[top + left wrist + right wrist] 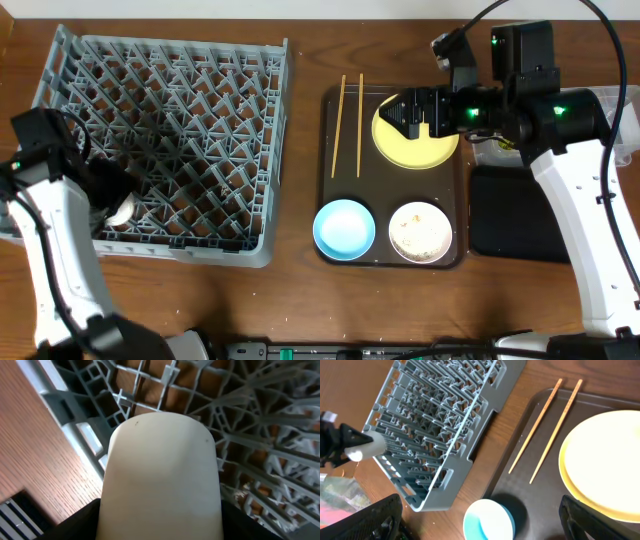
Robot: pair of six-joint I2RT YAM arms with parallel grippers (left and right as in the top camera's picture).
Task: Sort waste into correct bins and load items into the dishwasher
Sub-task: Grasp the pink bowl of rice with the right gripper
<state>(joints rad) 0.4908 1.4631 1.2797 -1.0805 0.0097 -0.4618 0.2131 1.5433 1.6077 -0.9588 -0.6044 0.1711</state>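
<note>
My right gripper moves back from above the yellow plate [400, 148] and down onto the white bowl's rim next, since that bowl holds scraps.
My left gripper [118, 205] is shut on the small white cup [160, 475] and holds it inside the front-left corner of the grey dish rack [170, 60]. My right gripper [418, 112] is open and empty, above the yellow plate [400, 148] on the brown serving tray [330, 180]. Two chopsticks [342, 125] lie left of the plate. The light-blue bowl [344, 227] and the white bowl [420, 232], with rice-like scraps in it, sit at the tray's front. The right wrist view shows the plate [600, 460], the chopsticks [535, 425], the blue bowl [487, 521] and the rack [440, 415].
The glossy black tray [510, 215] lies right of the serving tray. The clear tub [622, 120] is at the far right, partly hidden by my right arm. The napkin and the wrapper do not show clearly. Bare wooden table lies between rack and tray.
</note>
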